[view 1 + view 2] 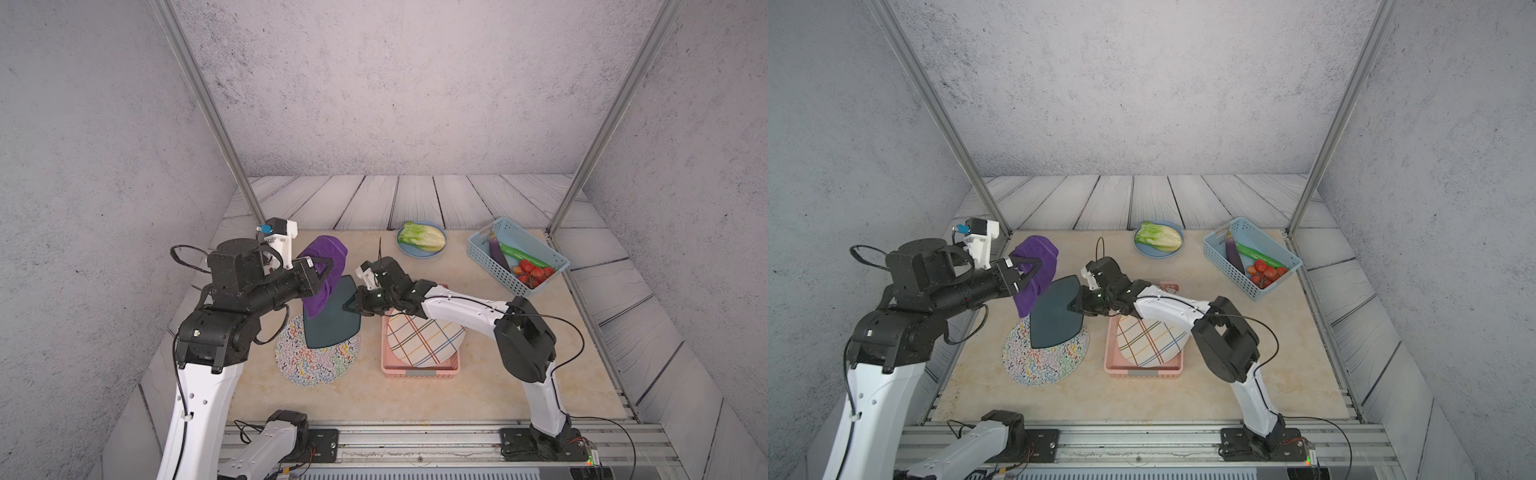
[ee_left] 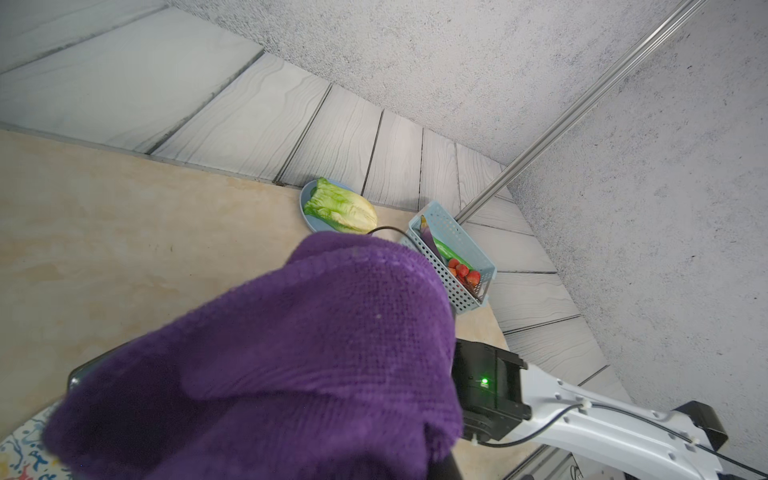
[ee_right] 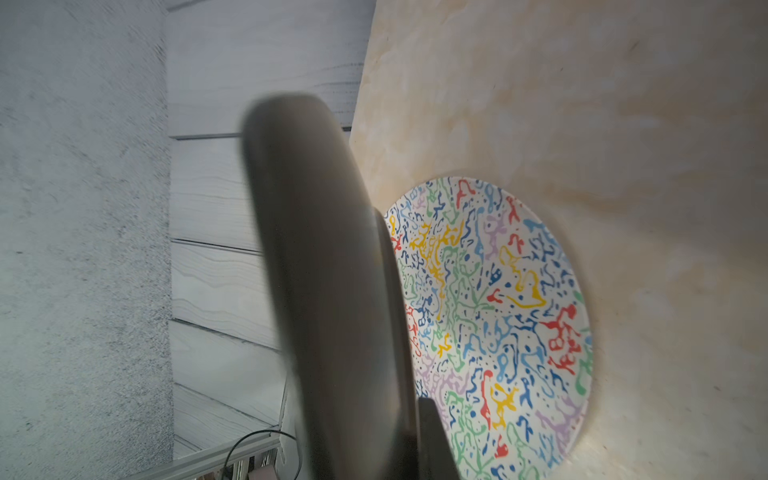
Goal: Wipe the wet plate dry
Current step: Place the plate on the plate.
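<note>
I will move my right gripper down and back, level the plate onto the squiggle dish and release, as the dish is below the gripper, nearer my base.
In both top views, a dark teal plate is held tilted on edge above a round dish with coloured squiggles. My right gripper is shut on the plate's right rim. In the right wrist view the plate appears edge-on, with one finger against it. My left gripper is shut on a purple cloth, which hangs in the air above the plate's upper left edge, clear of it. The cloth covers the lower middle of the left wrist view and hides the jaws.
A pink basket just right of the squiggle dish holds a plaid plate. At the back, a lettuce lies on a small blue plate. A light blue basket of vegetables stands at the back right.
</note>
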